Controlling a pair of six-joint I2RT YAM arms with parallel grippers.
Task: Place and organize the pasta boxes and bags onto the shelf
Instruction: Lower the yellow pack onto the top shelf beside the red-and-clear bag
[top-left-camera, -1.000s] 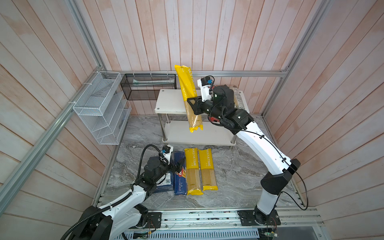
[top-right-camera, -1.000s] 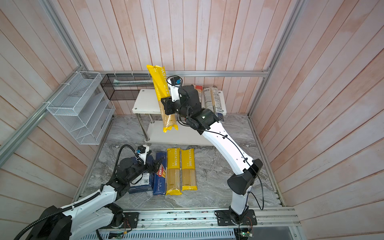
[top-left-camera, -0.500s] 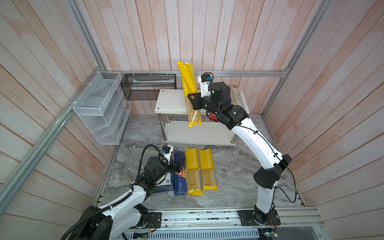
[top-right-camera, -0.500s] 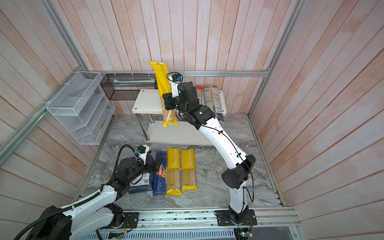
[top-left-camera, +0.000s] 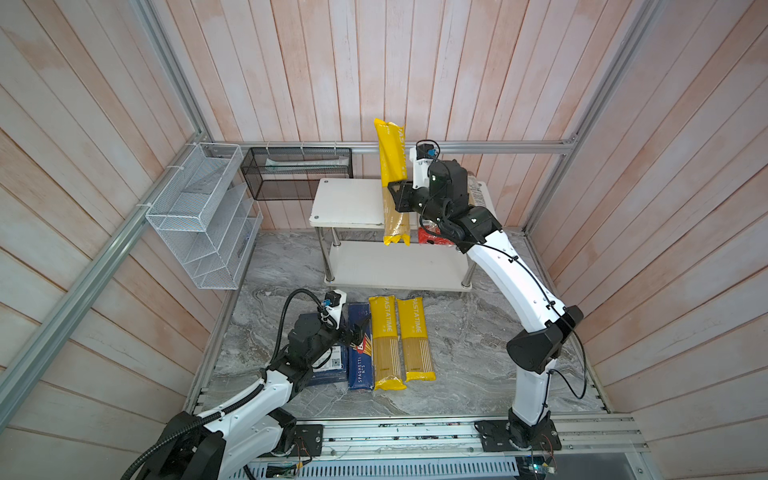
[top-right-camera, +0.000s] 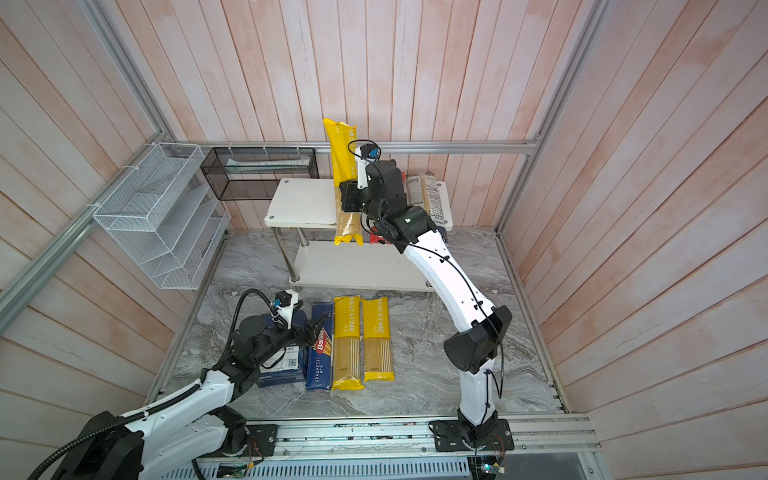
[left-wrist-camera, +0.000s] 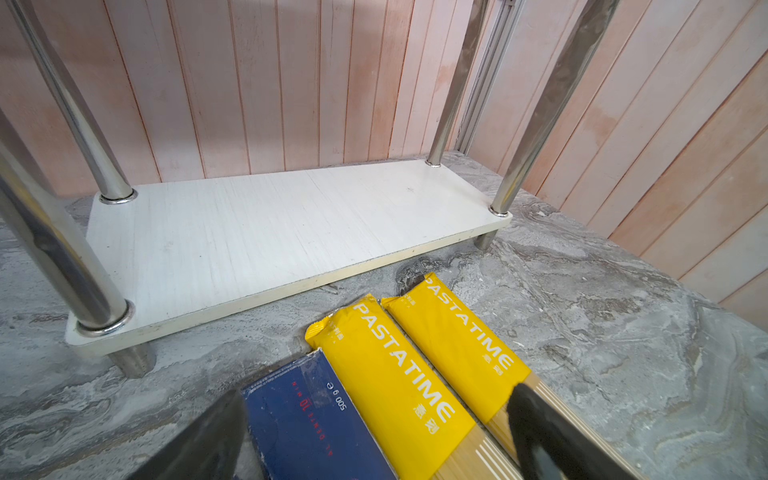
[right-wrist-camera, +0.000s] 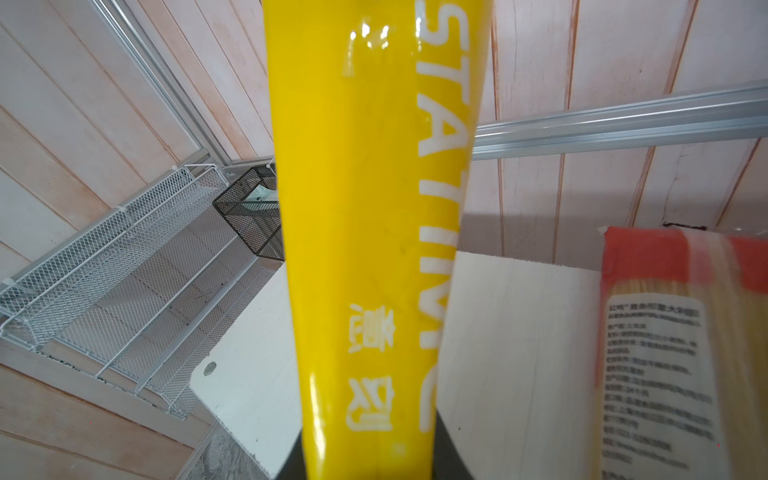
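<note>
My right gripper eases slightly down toward the red-ended bag (right-wrist-camera: 665, 332) next, over the bare shelf board (right-wrist-camera: 520, 360) beside it, and releases the yellow PASTATIME bag, as that part of the board is free.
My right gripper (top-left-camera: 397, 195) (top-right-camera: 348, 197) (right-wrist-camera: 368, 457) is shut on a yellow PASTATIME bag (top-left-camera: 390, 166) (top-right-camera: 343, 149) (right-wrist-camera: 365, 208), held steeply on end above the shelf's top board (top-left-camera: 345, 203) (right-wrist-camera: 519, 332). A red-ended bag (right-wrist-camera: 665, 332) lies on that board at its right. On the floor lie two yellow bags (top-left-camera: 384, 340) (top-left-camera: 415, 336) (left-wrist-camera: 395, 374), the narrow Barilla box (top-left-camera: 359, 357) (left-wrist-camera: 307, 415) and the wide box (top-right-camera: 282, 365), partly under my left arm. My left gripper (top-left-camera: 357, 328) (left-wrist-camera: 374, 440) hovers open over the narrow box.
A white wire-mesh rack (top-left-camera: 203, 220) hangs on the left wall and a black mesh basket (top-left-camera: 297, 174) on the back rail. The shelf's lower board (left-wrist-camera: 270, 232) is bare. Chrome legs (left-wrist-camera: 83, 270) stand at its corners. Wooden walls enclose the marble floor.
My right arm has carried the yellow bag a little to the right and further over the top board, standing it more upright. The left arm has not moved.
</note>
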